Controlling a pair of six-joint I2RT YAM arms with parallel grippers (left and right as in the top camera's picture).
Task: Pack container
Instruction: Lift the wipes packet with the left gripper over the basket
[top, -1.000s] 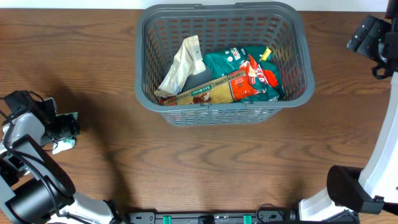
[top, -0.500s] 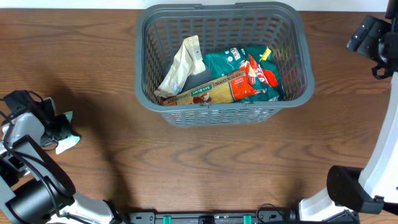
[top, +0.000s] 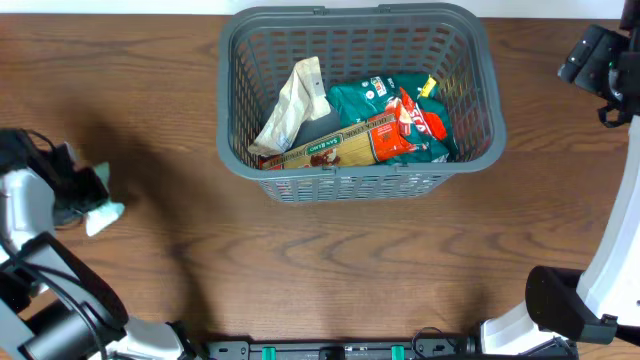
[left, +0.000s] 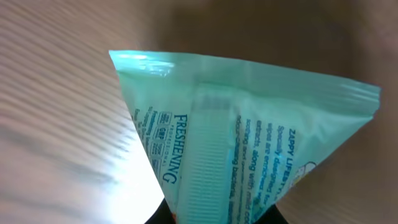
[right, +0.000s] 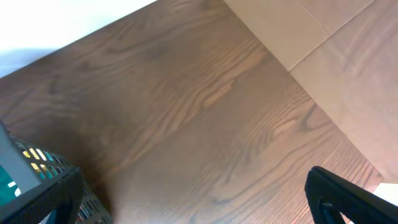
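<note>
I will raise my left gripper across the container's rim and let go of the wipes over the container's bare gap, which is to the gripper's right in the overhead view.
The dark grey slotted container (top: 355, 17) stands at the back middle of the table. Inside lie a beige packet (top: 295, 100), a green bag (top: 380, 105), a red packet (top: 415, 120) and an orange pasta pack (top: 335, 148). At the far left, my left gripper (top: 90, 195) is shut on a mint-green wipes packet (top: 104, 213). The left wrist view is filled by that packet (left: 242, 124), pinched at its lower end between the jaws (left: 217, 220). My right gripper (top: 600, 60) hangs open and empty at the back right, clear of the container.
Brown wood-grain table (top: 330, 260) runs across the front and both sides. In the right wrist view the container's corner (right: 50, 193) shows at lower left, one dark finger (right: 348, 199) at lower right, and the floor beyond the table edge (right: 348, 68).
The left gripper has shut on the wipes packet and risen a little with it. The right arm and the container's contents have not moved.
</note>
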